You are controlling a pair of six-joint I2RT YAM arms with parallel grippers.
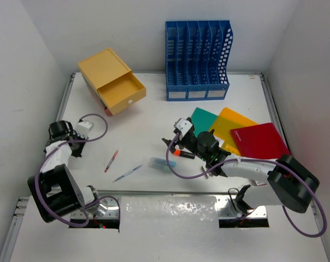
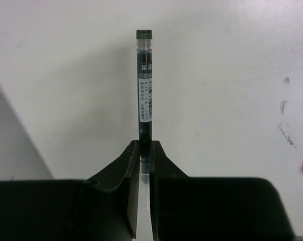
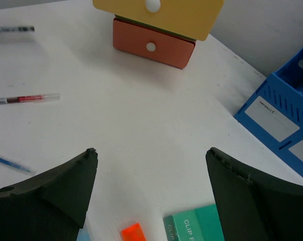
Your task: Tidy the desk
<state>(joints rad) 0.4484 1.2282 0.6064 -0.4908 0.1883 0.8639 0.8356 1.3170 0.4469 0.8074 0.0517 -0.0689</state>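
I need to lift my left gripper outward next, then lower it and release the pen in the open drawer point(image 1: 121, 90), because the drawer is outward and to the gripper's right in the top view.
The desk point(image 1: 154, 117) is a white tabletop. My left gripper point(image 1: 77, 134) is near its left edge, shut on a black pen point(image 2: 144, 85) that sticks out past the fingertips point(image 2: 145, 143) over the white surface. My right gripper point(image 1: 178, 136) is open and empty at mid-desk, its jaws wide apart point(image 3: 151, 150) above an orange marker point(image 1: 182, 154) and the edge of a green folder point(image 1: 204, 119). A red pen point(image 1: 112, 159) and a blue pen point(image 1: 128, 173) lie loose near the front. A pale blue block point(image 1: 158, 162) lies beside the marker.
A yellow drawer box point(image 1: 113, 82) with its top drawer pulled open stands at the back left. A blue slotted file rack point(image 1: 198, 60) stands at the back middle. Yellow point(image 1: 230, 124) and red point(image 1: 260, 141) folders overlap on the right. White walls enclose the desk.
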